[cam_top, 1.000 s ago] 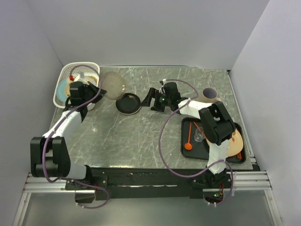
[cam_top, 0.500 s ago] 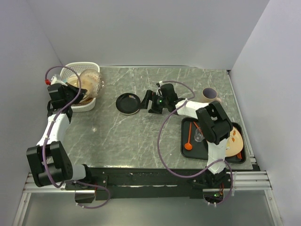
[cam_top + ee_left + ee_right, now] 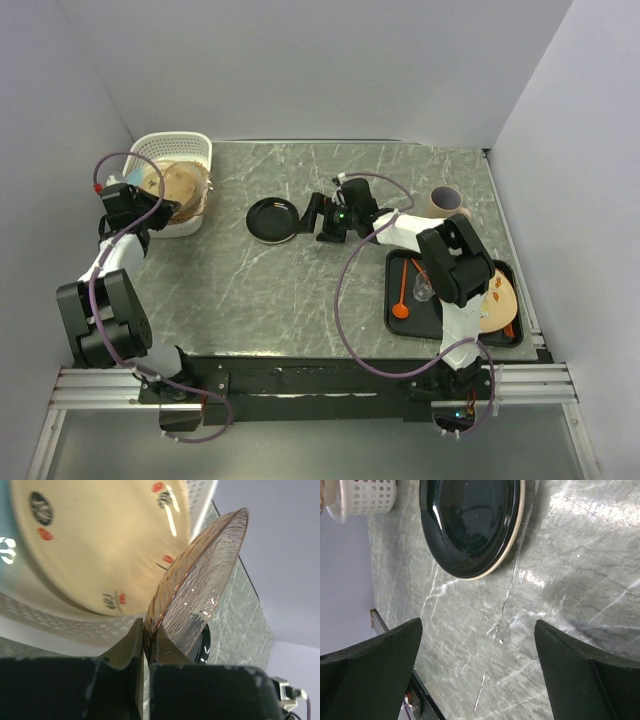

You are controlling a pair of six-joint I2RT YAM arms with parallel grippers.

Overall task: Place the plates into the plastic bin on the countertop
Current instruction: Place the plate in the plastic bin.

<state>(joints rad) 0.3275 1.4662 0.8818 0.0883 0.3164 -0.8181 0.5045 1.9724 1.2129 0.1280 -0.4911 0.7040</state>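
Observation:
I should move my left gripper to the left in the top view, because the ribbed plate [image 3: 182,185] it is holding reaches the bin's edge that faces the black plate.
My left gripper [image 3: 158,208] is shut on the rim of a translucent pink-amber ribbed plate [image 3: 182,185] and holds it tilted on edge over the white lattice plastic bin [image 3: 190,146]. In the left wrist view the fingers [image 3: 131,645] pinch that plate [image 3: 200,585]. A cream plate with red and black marks [image 3: 100,540] lies inside the bin beside it. A black plate with a pale rim [image 3: 273,220] lies flat on the grey-green countertop [image 3: 280,290]. My right gripper [image 3: 313,215] is open just right of it. The right wrist view shows that plate [image 3: 467,522] ahead of the open gripper [image 3: 480,652].
A black tray [image 3: 400,320] at the right holds an orange spoon [image 3: 401,295], a clear glass and a cream plate with orange marks [image 3: 497,300]. A tan cup [image 3: 443,203] stands behind the tray. A blue plate's edge [image 3: 4,545] shows in the bin. Grey walls enclose the table.
My left arm has swung left from the countertop to the bin, carrying the translucent plate over it. My right gripper has edged slightly left toward the dark plate.

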